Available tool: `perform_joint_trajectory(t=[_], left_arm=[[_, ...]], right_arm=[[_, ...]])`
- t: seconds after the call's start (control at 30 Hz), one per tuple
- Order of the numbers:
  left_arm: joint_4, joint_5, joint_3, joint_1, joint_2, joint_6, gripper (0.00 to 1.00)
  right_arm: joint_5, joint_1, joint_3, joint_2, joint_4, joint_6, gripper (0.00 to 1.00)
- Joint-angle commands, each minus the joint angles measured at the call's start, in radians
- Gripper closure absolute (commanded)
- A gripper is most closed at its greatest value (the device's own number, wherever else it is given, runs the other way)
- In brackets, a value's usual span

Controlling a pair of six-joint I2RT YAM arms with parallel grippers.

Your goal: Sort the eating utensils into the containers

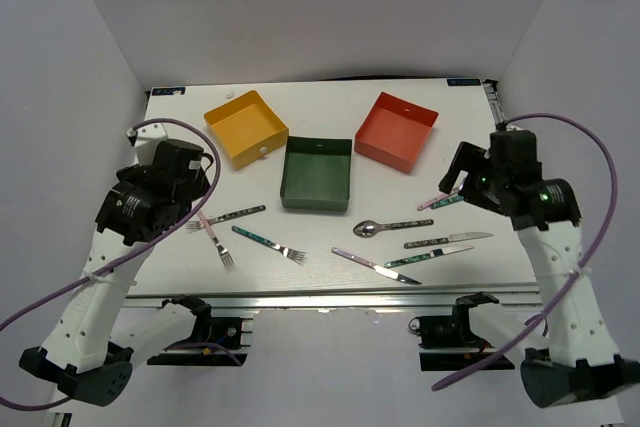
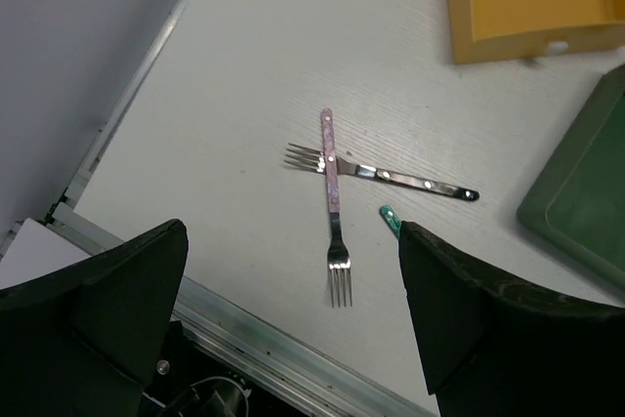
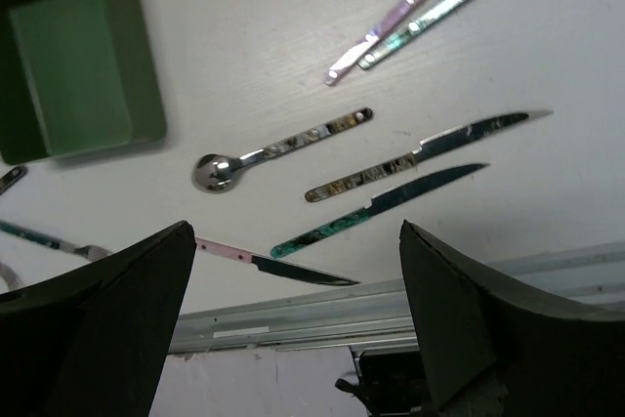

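I will next move my left gripper past the green tray and down onto the spoon's handle, because the handle is below my gripper and to its right in the top view.
Three trays stand at the back: yellow [image 1: 246, 127], dark green [image 1: 317, 174], red-orange [image 1: 396, 131]. Utensils lie along the front. A pink-handled fork [image 1: 216, 237] crosses a dark-handled fork [image 1: 228, 217], and a teal-handled fork [image 1: 268, 242] lies beside them. To the right lie a pink-handled knife [image 1: 375, 266], a spoon [image 1: 392, 226], two more knives [image 1: 447, 240], and two utensils [image 1: 440, 200] under the right wrist. My left gripper [image 2: 293, 339] is open and empty above the crossed forks [image 2: 333, 204]. My right gripper [image 3: 293, 329] is open and empty above the knives [image 3: 376, 207] and the spoon [image 3: 278, 148].
A metal rail [image 1: 330, 297] runs along the table's front edge. White walls close in the left, right and back. Purple cables [image 1: 590, 147] loop from both arms.
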Motion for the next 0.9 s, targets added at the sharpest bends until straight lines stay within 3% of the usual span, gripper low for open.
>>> perform_joint_trajectory(t=[0.0, 0.03, 0.13, 0.23, 0.43, 0.57, 0.7, 0.87], left_arm=[[0.097, 0.162, -0.028, -0.015, 0.005, 0.117, 0.02], [0.158, 0.268, -0.058, -0.041, 0.040, 0.143, 0.02], [0.270, 0.406, -0.103, -0.085, 0.175, 0.204, 0.02], [0.414, 0.467, -0.068, -0.209, 0.272, 0.261, 0.02], [0.597, 0.634, 0.168, -0.405, 0.600, 0.402, 0.05], [0.609, 0.642, 0.368, -0.553, 0.865, 0.537, 0.11], [0.597, 0.693, 0.547, -0.591, 1.136, 0.589, 0.18], [0.620, 0.734, 0.708, -0.628, 1.301, 0.595, 0.27]], right_arm=[[0.122, -0.003, -0.038, 0.050, -0.029, 0.114, 0.11], [0.145, -0.003, -0.044, 0.046, -0.044, 0.138, 0.11], [0.225, -0.002, -0.064, -0.005, -0.047, 0.209, 0.11], [0.227, -0.002, -0.061, -0.043, -0.075, 0.246, 0.11], [0.136, -0.002, -0.150, -0.198, -0.142, 0.309, 0.11], [0.116, -0.002, -0.153, -0.318, -0.171, 0.314, 0.11], [0.116, -0.003, -0.115, -0.330, -0.234, 0.318, 0.12], [0.067, -0.003, -0.089, -0.344, -0.270, 0.280, 0.12]])
